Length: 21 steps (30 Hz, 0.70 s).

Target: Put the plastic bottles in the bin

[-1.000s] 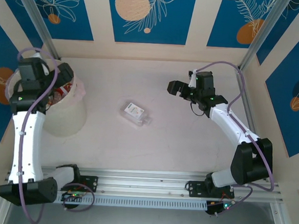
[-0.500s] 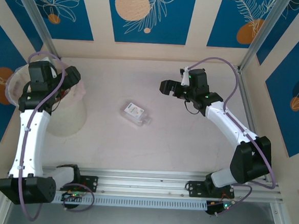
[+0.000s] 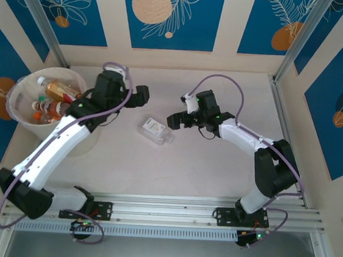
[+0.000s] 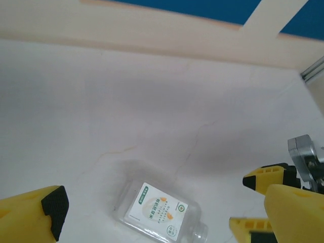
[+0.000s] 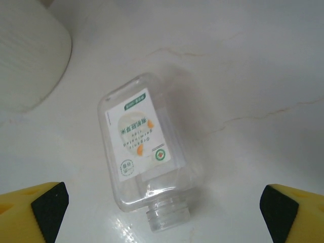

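Observation:
Next, my left gripper comes down from above onto the bottle's base end (image 3: 143,125) (image 4: 124,199) and closes. The right gripper stands beside the bottle's neck, leaving that end clear.
One clear plastic bottle (image 3: 155,131) with a white label and a clear cap lies on its side mid-table. In the left wrist view the bottle (image 4: 159,212) lies low between the fingers of my left gripper (image 4: 164,207), which is open and above it. My left gripper (image 3: 141,97) hangs up and left of the bottle. My right gripper (image 3: 173,121) is open just right of it. In the right wrist view the bottle (image 5: 142,152) lies ahead of the open right gripper (image 5: 164,205), neck toward the camera. The bin (image 3: 31,74) at far left holds several bottles (image 3: 59,89).
The right gripper's yellow fingers (image 4: 266,177) show in the left wrist view, right of the bottle. The bin's cream wall (image 5: 30,61) stands beyond the bottle in the right wrist view. Blue-patterned walls and metal posts (image 3: 46,28) enclose the table.
My left arm has swung from over the bin rightward to the table's middle, uncovering the bin. My right gripper has moved left and down toward the bottle. The bottle has not moved.

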Available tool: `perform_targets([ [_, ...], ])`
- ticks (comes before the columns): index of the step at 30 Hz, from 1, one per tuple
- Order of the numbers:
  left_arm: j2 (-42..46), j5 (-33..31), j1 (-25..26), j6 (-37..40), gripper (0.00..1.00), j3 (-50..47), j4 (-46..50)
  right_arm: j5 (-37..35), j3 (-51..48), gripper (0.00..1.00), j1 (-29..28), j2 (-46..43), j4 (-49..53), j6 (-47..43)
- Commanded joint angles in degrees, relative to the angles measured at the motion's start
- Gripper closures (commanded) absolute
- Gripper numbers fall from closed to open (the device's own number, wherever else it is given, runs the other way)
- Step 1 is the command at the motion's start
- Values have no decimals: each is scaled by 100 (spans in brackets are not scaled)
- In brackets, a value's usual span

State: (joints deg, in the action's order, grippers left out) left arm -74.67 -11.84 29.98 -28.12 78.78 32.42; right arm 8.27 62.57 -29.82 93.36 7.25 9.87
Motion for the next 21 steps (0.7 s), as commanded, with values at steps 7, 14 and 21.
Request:
perform_targets([
  [7, -531, 225, -166, -634, 0, -628, -556, -808, 869, 1, -701, 1167, 986, -1649],
  [14, -940, 1216, -627, -1485, 0, -1613, -1448, -1168, 1501, 1, -1022, 1964, 1408, -1829],
  [21, -1273, 1566, -856, -1913, 0, -2210, -1996, -1842, 1578, 1, -1254, 2479, 1529, -1757],
])
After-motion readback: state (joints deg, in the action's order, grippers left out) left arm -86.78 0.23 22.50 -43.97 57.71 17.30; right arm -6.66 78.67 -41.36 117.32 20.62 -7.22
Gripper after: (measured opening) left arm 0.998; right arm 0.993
